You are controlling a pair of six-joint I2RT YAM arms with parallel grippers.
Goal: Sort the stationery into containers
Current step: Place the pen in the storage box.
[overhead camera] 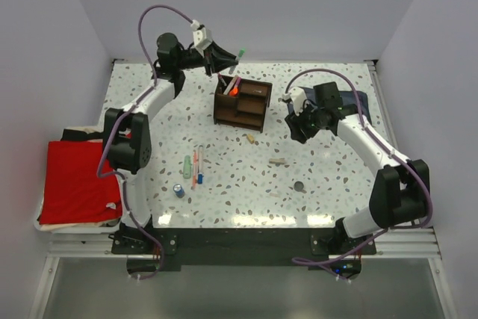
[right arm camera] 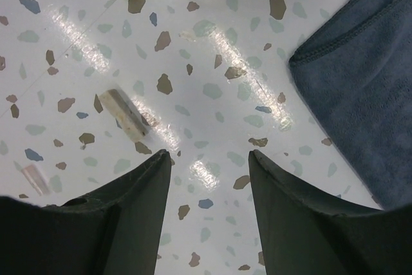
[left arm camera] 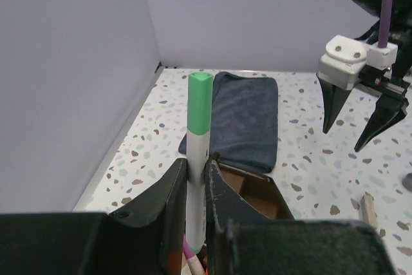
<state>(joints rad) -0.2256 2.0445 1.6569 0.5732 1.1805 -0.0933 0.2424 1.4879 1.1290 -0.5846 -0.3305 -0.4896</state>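
My left gripper should next lower the white pen into the organizer's section with the pink pen, below my gripper, and release it.
My left gripper (overhead camera: pixel 226 56) is shut on a white pen with a green cap (left arm camera: pixel 199 114), held upright above the back of the dark brown wooden organizer (overhead camera: pixel 243 102). A pink pen (left arm camera: pixel 190 252) and an orange highlighter (overhead camera: pixel 234 89) stand in the compartment below. My right gripper (right arm camera: pixel 209 156) hangs open over bare table, with a tan stick (right arm camera: pixel 125 114) just ahead of its left finger. On the table lie a pale green tube (overhead camera: pixel 187 167), two thin pens (overhead camera: pixel 197 166), a blue cylinder (overhead camera: pixel 179 190), a dark disc (overhead camera: pixel 299 185) and a tan bit (overhead camera: pixel 251 138).
A folded blue-grey cloth (overhead camera: pixel 352 102) lies at the back right, beside my right gripper. A red cloth (overhead camera: pixel 75 182) rests on a tray off the table's left edge. White walls close in the back and both sides.
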